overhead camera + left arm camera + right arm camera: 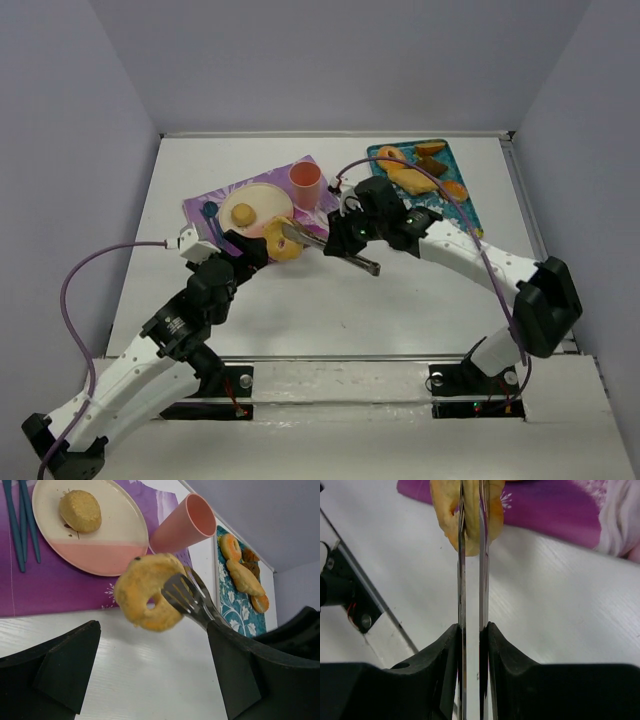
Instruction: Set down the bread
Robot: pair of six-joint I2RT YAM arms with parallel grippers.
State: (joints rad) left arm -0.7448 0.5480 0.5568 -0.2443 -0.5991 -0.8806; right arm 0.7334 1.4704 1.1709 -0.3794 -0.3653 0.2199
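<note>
The bread (285, 241) hangs short of the plate's empty part by the pink cup, so my right gripper will go outward and down to bring the tongs' ends there.
A ring-shaped bread (285, 241) hangs in the tips of metal tongs (333, 250), just off the near edge of the purple mat (215, 203). My right gripper (352, 238) is shut on the tongs' handles; in the right wrist view my right gripper (472, 630) squeezes the tongs (471, 580) on the bread (449, 517). My left gripper (243, 250) is open and empty, close to the left of the bread. In the left wrist view my left gripper (152, 636) sits just below the bread (149, 592) and tongs (192, 602). The pink-and-cream plate (107, 550) holds a round bun (80, 511).
A pink cup (306, 184) stands on the mat beside the plate (268, 199). Blue cutlery (22, 527) lies left of the plate. A teal mat (452, 160) at the back right carries several more breads (408, 180). Grey walls enclose the table.
</note>
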